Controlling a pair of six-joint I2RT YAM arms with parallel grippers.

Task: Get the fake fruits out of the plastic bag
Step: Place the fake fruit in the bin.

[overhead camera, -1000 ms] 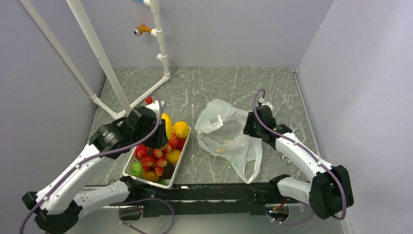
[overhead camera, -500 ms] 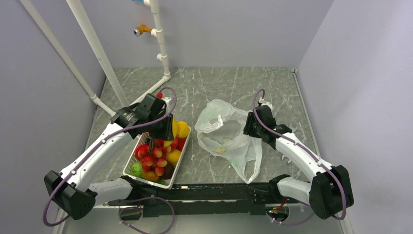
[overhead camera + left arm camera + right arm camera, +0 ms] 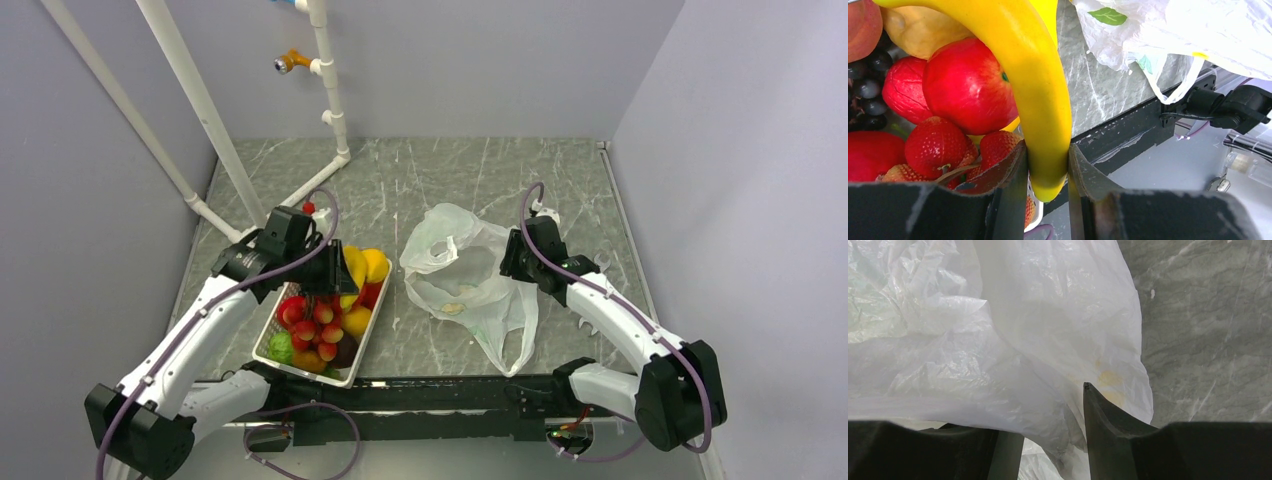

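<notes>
My left gripper will next move clear of the basket's rim, to the left in the wrist view, where red strawberries lie, and let go of the banana [image 3: 352,265].
A yellow banana [image 3: 352,265] [image 3: 1038,90] is held near its tip by my left gripper [image 3: 328,273] [image 3: 1047,150], which is shut on it over the far end of the white mesh basket [image 3: 352,378]. In the basket lie red strawberries [image 3: 318,325] [image 3: 935,147], a green fruit [image 3: 282,347] and a yellow-orange fruit [image 3: 375,264]. The white plastic bag [image 3: 460,275] [image 3: 998,340] lies crumpled at the table's middle. At its right edge sits my right gripper [image 3: 510,262] [image 3: 1048,415], its fingers apart, with bag film draped over the left finger and hanging into the gap.
A red apple [image 3: 968,85] and dark grapes [image 3: 870,90] share the basket. A white pipe frame [image 3: 200,110] rises at the back left, with an orange fitting [image 3: 290,63] on it. Grey walls close in both sides. A black rail [image 3: 430,395] runs along the near edge.
My left arm has swung its wrist over the basket's far end, first back and right, then slightly left, with the banana still in the jaws. Right arm and bag have not moved.
</notes>
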